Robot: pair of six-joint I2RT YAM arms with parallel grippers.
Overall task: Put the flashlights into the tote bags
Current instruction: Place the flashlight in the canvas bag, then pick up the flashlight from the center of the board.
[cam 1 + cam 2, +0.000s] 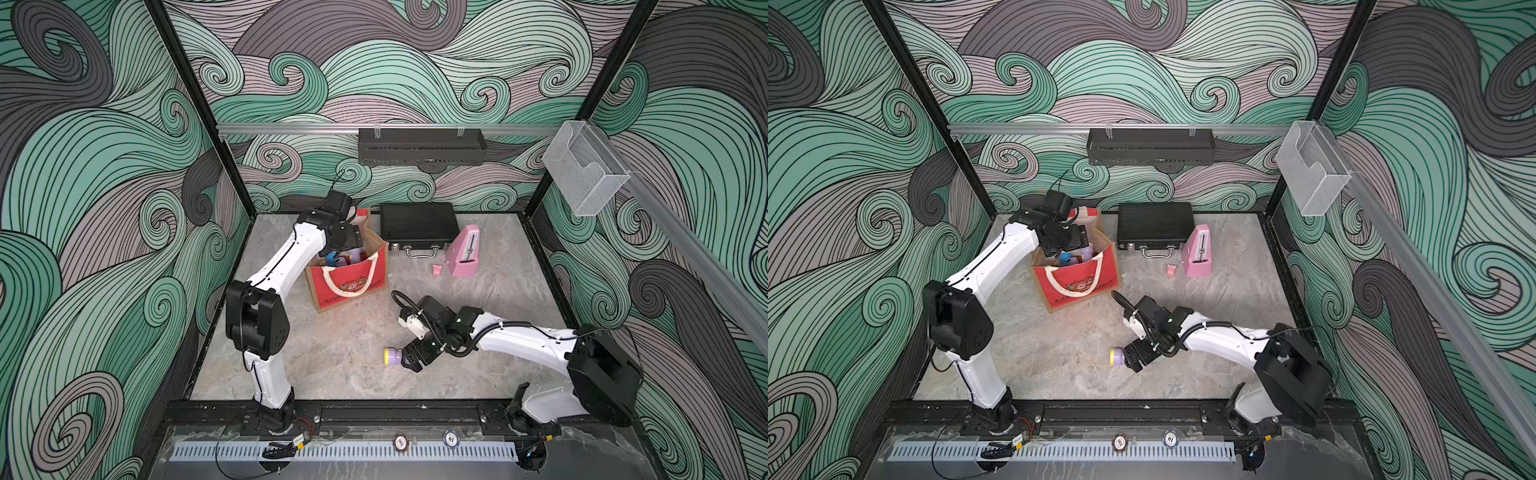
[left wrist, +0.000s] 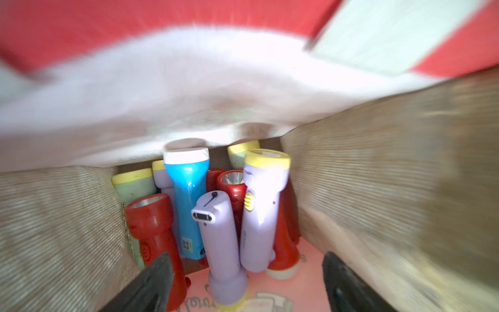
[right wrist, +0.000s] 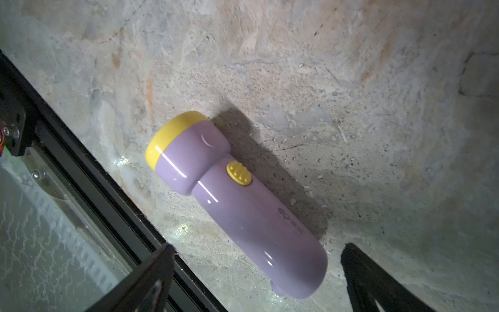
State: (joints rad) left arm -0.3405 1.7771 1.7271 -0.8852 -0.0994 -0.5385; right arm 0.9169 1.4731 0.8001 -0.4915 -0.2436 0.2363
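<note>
I should lower my right gripper over the lying flashlight's tail next and close on it, because that tail is below, already between the gripper's open fingers.
The tote bag stands at the back left, red front towards me, with jute sides. Inside it stand several flashlights: a blue one, red ones and lilac ones. My left gripper hangs open in the bag's mouth. A head-down lilac flashlight stands free between its jaws. On the table lies another lilac flashlight with a yellow head. My right gripper is open, its jaws either side of that flashlight's tail.
A black ribbed case lies behind the bag's right side. A pink metronome and a small pink lump sit beside it. The table's black front rail runs close to the lying flashlight.
</note>
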